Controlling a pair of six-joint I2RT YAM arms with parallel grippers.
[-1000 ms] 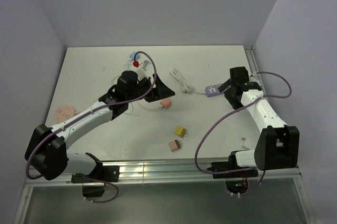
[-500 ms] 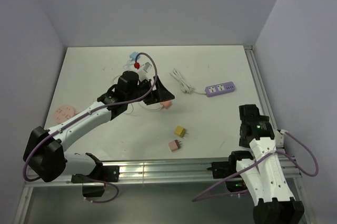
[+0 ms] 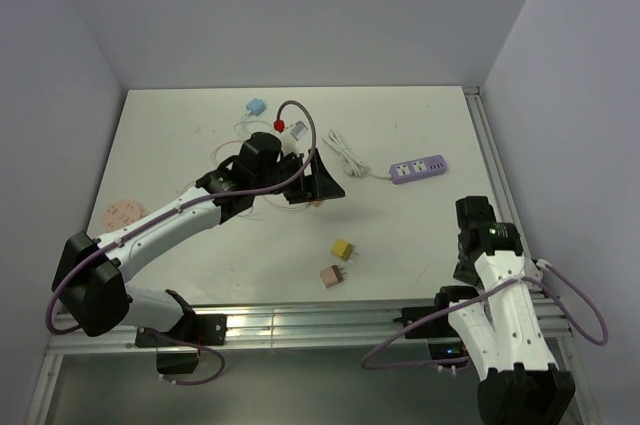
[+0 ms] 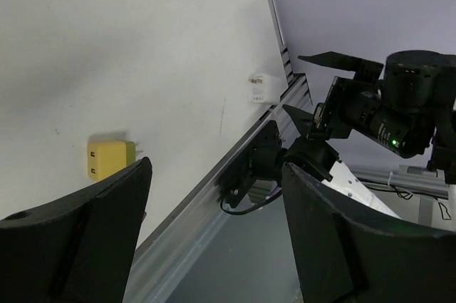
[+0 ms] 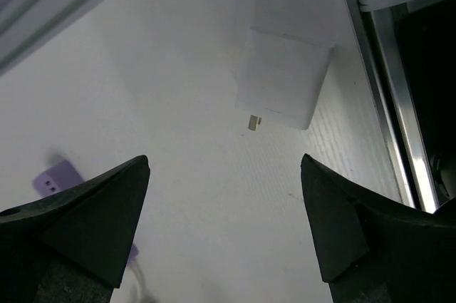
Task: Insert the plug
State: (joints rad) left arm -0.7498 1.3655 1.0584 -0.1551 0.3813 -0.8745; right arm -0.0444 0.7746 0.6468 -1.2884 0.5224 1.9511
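The white plug's body (image 5: 286,78) is beyond the fingers, off the gap's middle, so my right gripper should go down onto it, toward the right in the wrist view.
The purple power strip (image 3: 418,169) lies at the back right of the table, its white cord (image 3: 345,155) coiled to its left. A white plug (image 5: 285,78) lies by the right rail, prong toward me, with my open, empty right gripper (image 5: 224,164) hovering just short of it. The strip shows as a purple blur (image 5: 57,175) in that view. A yellow plug (image 3: 343,249) and a pink plug (image 3: 331,276) lie near the front middle. My left gripper (image 3: 328,180) is open and empty above the table's middle, and its wrist view shows the yellow plug (image 4: 107,159) and white plug (image 4: 262,89).
A blue plug (image 3: 257,105) sits at the back, and a pink disc (image 3: 124,212) lies at the left. Another pink plug (image 3: 312,202) peeks out under the left gripper. A metal rail (image 3: 490,155) edges the table's right side.
The right arm has pulled back from the power strip to the front right corner, over the white plug. The left gripper has shifted a little to the right.
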